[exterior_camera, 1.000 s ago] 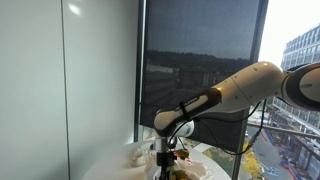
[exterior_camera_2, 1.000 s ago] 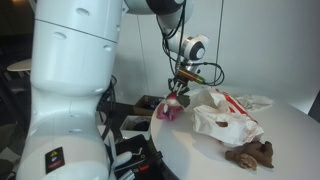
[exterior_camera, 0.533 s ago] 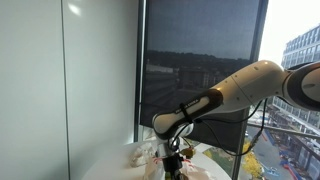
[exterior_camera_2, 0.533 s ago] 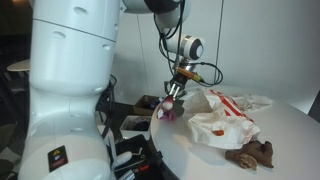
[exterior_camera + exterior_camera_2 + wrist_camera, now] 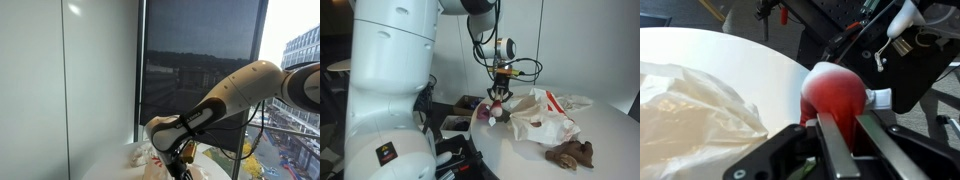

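Observation:
My gripper turns and shifts toward the white plastic bag's nearest end and opens there next, since the bag lies right beside the held red soft object.
My gripper (image 5: pixel 838 135) is shut on a red, rounded soft object (image 5: pixel 835 95) with a white tag at its side, held just above the white round table (image 5: pixel 730 55). In an exterior view the gripper (image 5: pixel 498 100) hangs over the table's far-left part, with the pinkish-red object (image 5: pixel 491 113) below it. A white plastic bag with red print (image 5: pixel 545 115) lies right beside it; it fills the left of the wrist view (image 5: pixel 685 120). In an exterior view the gripper (image 5: pixel 172 160) is low at the frame's bottom edge.
A brown plush toy (image 5: pixel 570 153) lies on the table's near right. Black equipment and cables (image 5: pixel 460 155) crowd the floor beside the table's edge; they show in the wrist view (image 5: pixel 890 40). A large window with a dark blind (image 5: pixel 195 70) stands behind.
The arm has swung the gripper with the red object a little to the right and lower, closer to the white bag.

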Controlling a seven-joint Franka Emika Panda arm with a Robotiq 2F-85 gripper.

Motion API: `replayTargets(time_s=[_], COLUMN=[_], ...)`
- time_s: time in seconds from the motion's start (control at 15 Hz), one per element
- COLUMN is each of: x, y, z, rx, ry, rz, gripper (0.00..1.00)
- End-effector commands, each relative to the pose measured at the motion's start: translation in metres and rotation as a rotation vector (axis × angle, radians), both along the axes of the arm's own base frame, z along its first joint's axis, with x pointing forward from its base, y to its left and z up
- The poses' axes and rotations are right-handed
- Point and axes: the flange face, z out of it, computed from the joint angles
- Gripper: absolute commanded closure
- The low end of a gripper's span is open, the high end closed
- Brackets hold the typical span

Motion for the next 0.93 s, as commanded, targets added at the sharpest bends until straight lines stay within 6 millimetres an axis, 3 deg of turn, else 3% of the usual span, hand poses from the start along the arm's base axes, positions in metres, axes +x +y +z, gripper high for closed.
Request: replayTargets(time_s=[0.0, 0.33, 0.87], x=[-0.01, -0.011, 0.035], y=[0.014, 0.043, 0.072], z=[0.016, 0.023, -0.007], rx=[0.017, 0.192, 0.443], ry=[0.021, 0.026, -0.228], rz=[0.049, 0.11, 0.047], gripper=[0.86, 0.86, 0.86])
